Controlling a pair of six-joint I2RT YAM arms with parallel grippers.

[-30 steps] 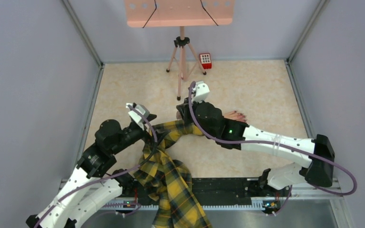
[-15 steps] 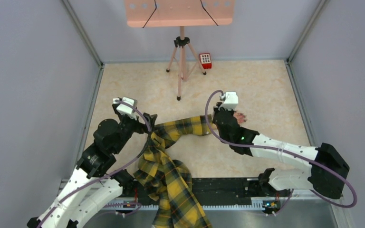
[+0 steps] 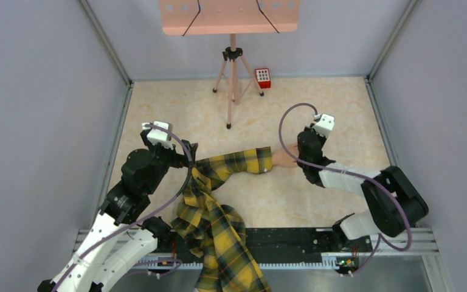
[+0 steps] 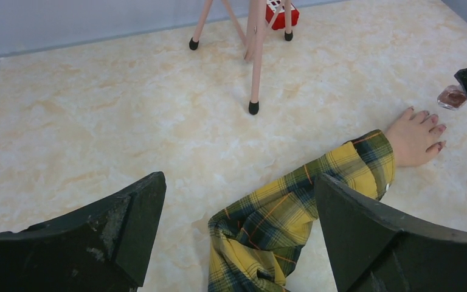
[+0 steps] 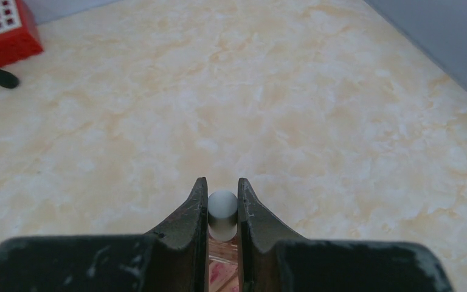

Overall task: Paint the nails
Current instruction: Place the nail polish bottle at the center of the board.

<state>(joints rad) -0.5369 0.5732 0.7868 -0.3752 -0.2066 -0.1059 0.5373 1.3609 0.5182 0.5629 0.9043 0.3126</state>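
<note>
My right gripper's load, the nail polish bottle (image 5: 222, 210), still hangs above the bare tabletop beside the fingertips, so it goes down and outward next for release there.
The pale mannequin hand (image 4: 412, 139) lies on the table in a yellow-black plaid sleeve (image 4: 316, 188), its dark red nails (image 4: 439, 129) pointing right. In the top view my right arm covers only the hand's fingers (image 3: 281, 160). My right gripper (image 5: 222, 188) is shut on a small nail polish bottle (image 5: 222, 210) with a grey-white cap and reddish glass body. In the left wrist view the bottle (image 4: 452, 97) hangs just above and to the right of the fingertips. My left gripper (image 4: 238, 182) is open and empty over the sleeve's elbow, also seen in the top view (image 3: 188, 153).
A pink tripod (image 3: 233, 79) carrying a pink board (image 3: 228, 15) stands at the back, a small red keypad box (image 3: 262, 77) beside its foot. The rest of the plaid shirt (image 3: 216, 237) is heaped over the near edge. Grey walls close in left, right and back.
My right arm has swung right, from over the sleeve's cuff to past the hand's fingertips, uncovering the sleeve. My left gripper has drawn back a little to the left.
</note>
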